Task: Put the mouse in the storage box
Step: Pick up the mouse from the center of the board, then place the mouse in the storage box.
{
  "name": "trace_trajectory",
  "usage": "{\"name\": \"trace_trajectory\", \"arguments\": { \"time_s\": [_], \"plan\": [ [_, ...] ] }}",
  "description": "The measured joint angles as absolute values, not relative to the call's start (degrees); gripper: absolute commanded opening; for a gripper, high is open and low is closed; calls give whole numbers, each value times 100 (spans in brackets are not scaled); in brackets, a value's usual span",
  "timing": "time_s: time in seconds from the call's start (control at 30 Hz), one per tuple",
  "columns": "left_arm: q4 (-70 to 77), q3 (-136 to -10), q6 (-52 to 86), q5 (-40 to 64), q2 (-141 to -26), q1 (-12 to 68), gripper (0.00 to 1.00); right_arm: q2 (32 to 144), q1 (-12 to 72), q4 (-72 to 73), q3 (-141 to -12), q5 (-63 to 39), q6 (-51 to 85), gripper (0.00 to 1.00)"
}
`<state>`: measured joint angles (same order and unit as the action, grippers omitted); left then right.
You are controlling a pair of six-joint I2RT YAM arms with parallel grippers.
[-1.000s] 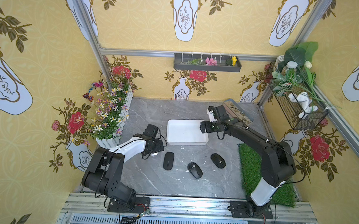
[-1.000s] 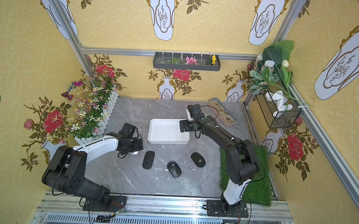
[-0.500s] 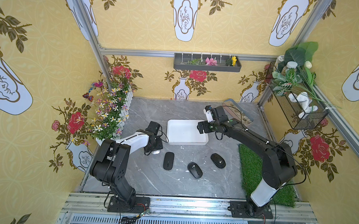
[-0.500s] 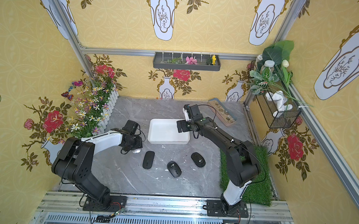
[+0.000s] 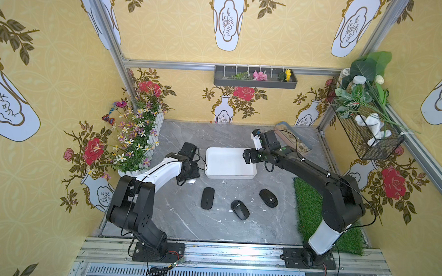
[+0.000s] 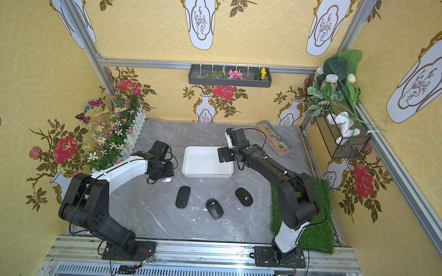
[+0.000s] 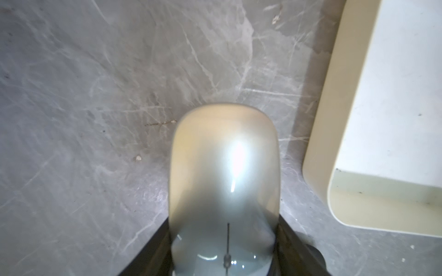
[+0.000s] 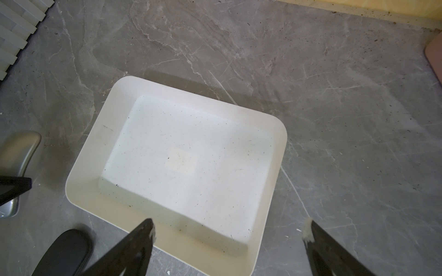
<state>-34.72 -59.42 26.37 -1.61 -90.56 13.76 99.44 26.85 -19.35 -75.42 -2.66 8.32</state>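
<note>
My left gripper will next go up over the storage box's closest side. It will then go down onto the storage box's bottom beside that side to let go of the mouse, because that spot is empty.
My left gripper is shut on a silver mouse, its black fingers pressed against both sides. In both top views the mouse peeks out under that gripper, low over the table just left of the storage box. I cannot tell whether it touches the table. The storage box is a shallow white tray, empty. My right gripper hangs open over the box's right side. Three black mice lie in front of the box.
A white fence planter with flowers lines the left edge. A narrow pebble tray sits at the back right, and a green grass mat lies under the right arm. A wire basket hangs on the right wall.
The left gripper has closed on the silver mouse, and its arm has carried it a little toward the back. The right gripper has drifted a little left over the box, still open.
</note>
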Motion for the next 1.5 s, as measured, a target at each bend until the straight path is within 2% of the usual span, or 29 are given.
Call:
{"name": "trace_trajectory", "arguments": {
  "time_s": [0.23, 0.5, 0.7, 1.17, 1.27, 1.33, 1.5],
  "plan": [
    [-4191, -7577, 2561, -211, -9223, 1638, 54, 9929, 2685, -1789, -7470, -99, 882, 97],
    [-4362, -9371, 2377, 325, -10969, 2198, 53, 9607, 2674, -1527, -7107, 325, 1057, 97],
    [-4412, -9504, 2416, 576, -11710, 2196, 52, 9330, 2659, -1496, -6895, 609, 1175, 97],
    [-4416, -9205, 2359, 364, -12088, 2202, 53, 9080, 2655, -1459, -6549, 775, 1437, 97],
    [-4418, -9236, 2362, 272, -12180, 2202, 57, 9096, 2657, -1452, -6558, 768, 1455, 97],
    [-4412, -9262, 2362, 231, -12208, 2202, 69, 9113, 2657, -1452, -6558, 760, 1457, 97],
    [-4410, -9347, 2381, 207, -12228, 2202, 82, 9118, 2657, -1413, -6554, 757, 1457, 97]
  ]
}}
